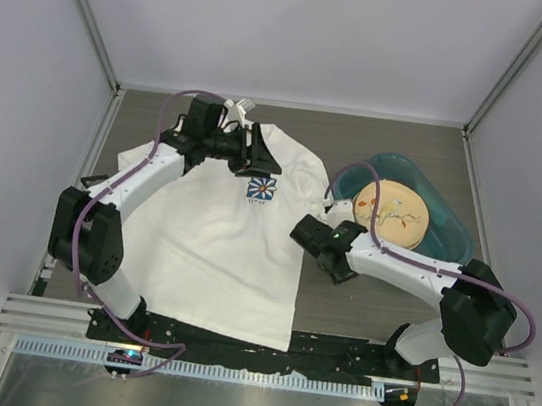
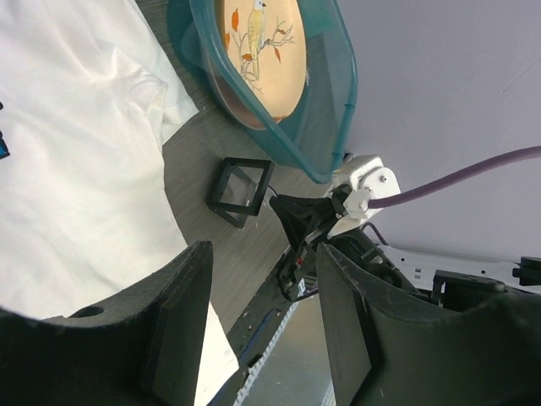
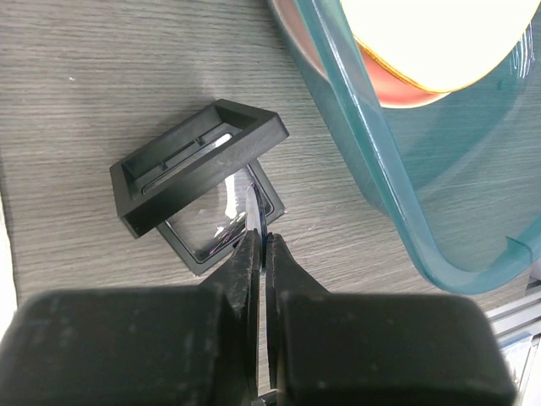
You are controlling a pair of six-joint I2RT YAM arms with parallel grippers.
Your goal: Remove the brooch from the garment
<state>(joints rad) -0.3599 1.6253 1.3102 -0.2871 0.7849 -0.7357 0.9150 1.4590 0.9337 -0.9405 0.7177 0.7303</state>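
Observation:
My right gripper should next lower the brooch onto the clear film in the small black box's base (image 3: 216,218) and release it there, because the open lid leaves that base uncovered.
The garment (image 1: 213,256), a white T-shirt with a blue-and-white flower print (image 1: 262,190), lies flat on the table; it also shows in the left wrist view (image 2: 76,169). My right gripper (image 3: 260,241) is shut on the brooch (image 3: 259,211), a thin dark-blue disc seen edge-on. It holds the brooch just over an open small black box (image 3: 199,173) with a clear film, right of the shirt. In the top view my right gripper (image 1: 305,233) sits at the shirt's right edge. My left gripper (image 1: 258,151) is open and empty above the shirt's collar area.
A teal plastic tub (image 1: 449,228) holding an orange plate (image 1: 389,212) with a bird print stands right of the box, close to my right gripper; its wall shows in the right wrist view (image 3: 380,169). The black box also shows in the left wrist view (image 2: 241,190).

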